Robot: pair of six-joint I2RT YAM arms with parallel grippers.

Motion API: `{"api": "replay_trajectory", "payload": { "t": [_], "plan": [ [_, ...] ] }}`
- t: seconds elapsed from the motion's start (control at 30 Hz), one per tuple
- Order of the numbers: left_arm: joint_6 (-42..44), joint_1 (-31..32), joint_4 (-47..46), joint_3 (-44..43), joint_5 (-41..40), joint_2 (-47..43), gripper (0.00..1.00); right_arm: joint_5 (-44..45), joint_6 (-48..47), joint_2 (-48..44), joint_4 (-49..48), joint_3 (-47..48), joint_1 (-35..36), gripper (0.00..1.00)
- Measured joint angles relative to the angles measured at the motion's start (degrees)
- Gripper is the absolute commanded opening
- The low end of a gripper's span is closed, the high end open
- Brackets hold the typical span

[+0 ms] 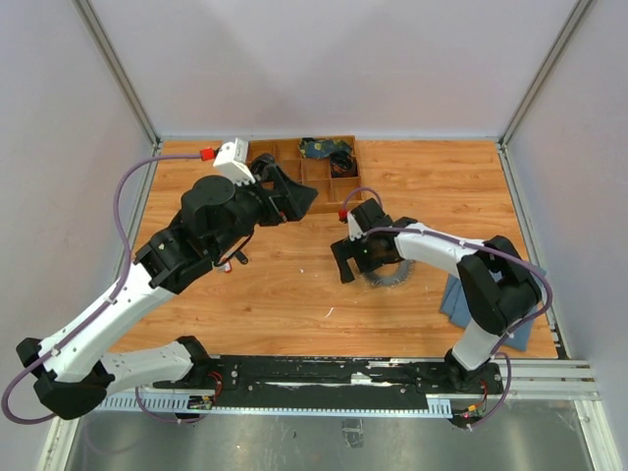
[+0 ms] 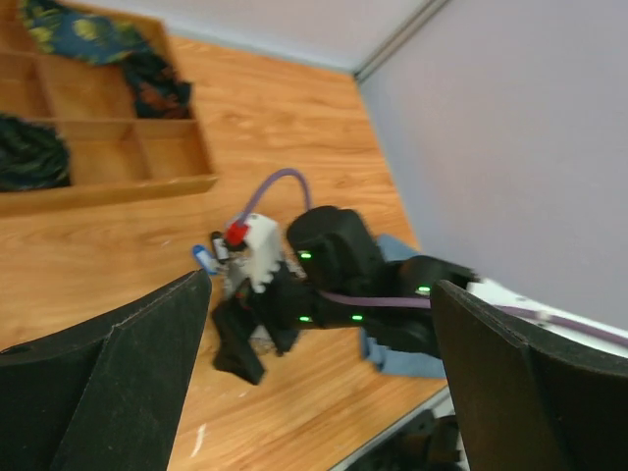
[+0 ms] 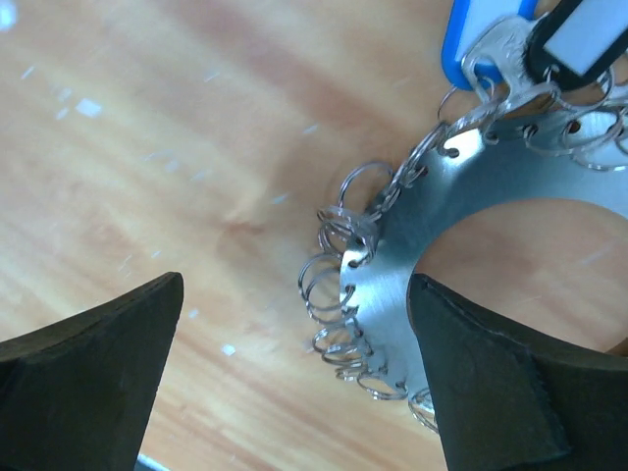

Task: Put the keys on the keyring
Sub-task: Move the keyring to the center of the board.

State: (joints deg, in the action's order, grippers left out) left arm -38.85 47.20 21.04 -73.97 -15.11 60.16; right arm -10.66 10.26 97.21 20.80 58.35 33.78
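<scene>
I should move my right gripper back and to the right in the top view so its fingers straddle the keyring's near rim, because that rim is over that way.
The keyring (image 3: 392,265) is a flat metal ring hung with many small wire loops, lying on the wood table (image 1: 294,294). A blue-headed key (image 3: 459,54) hangs on its far side. My right gripper (image 3: 294,285) hovers open just above it, with the ring's looped edge between the fingers and touching neither. From above, the keyring (image 1: 391,277) shows beside the right gripper (image 1: 351,257). My left gripper (image 1: 299,191) is open and empty, raised near the wooden tray. In its wrist view the left gripper (image 2: 322,285) looks down on the right arm. A black-headed key lies beside the blue-headed one.
A wooden compartment tray (image 1: 294,149) at the back holds patterned cloth (image 1: 319,147) and dark items (image 1: 340,162). A blue cloth (image 1: 459,299) lies under the right arm's elbow. The enclosure's grey walls bound the table on three sides.
</scene>
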Motion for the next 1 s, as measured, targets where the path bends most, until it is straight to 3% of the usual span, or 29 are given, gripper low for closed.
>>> {"api": "replay_trajectory", "payload": {
  "t": [0.17,0.23,0.37,0.47,0.67,1.0],
  "plan": [
    [3.0,0.0,5.7,5.1,-5.7,-5.0,1.0,-0.2,0.5,-7.4,2.6,-3.1,4.2,0.98],
    [4.3,0.1,7.5,6.3,-7.8,-6.8,1.0,2.4,1.5,-11.8,4.2,-3.3,4.1,0.89],
    [6.5,0.1,10.1,8.7,-11.0,-10.0,1.0,8.7,5.1,-18.5,6.3,-3.6,4.1,0.61],
    [7.4,0.1,11.3,10.8,-12.0,-11.4,1.0,10.3,8.7,-21.3,6.3,-6.0,4.2,0.5],
    [8.2,0.1,13.3,14.1,-12.3,-11.9,1.0,12.3,14.7,-22.2,8.5,-11.7,4.6,0.45],
    [8.5,0.1,13.6,15.8,-12.2,-12.4,0.99,11.1,15.7,-16.6,8.3,-11.1,4.6,0.39]
  ]
}}
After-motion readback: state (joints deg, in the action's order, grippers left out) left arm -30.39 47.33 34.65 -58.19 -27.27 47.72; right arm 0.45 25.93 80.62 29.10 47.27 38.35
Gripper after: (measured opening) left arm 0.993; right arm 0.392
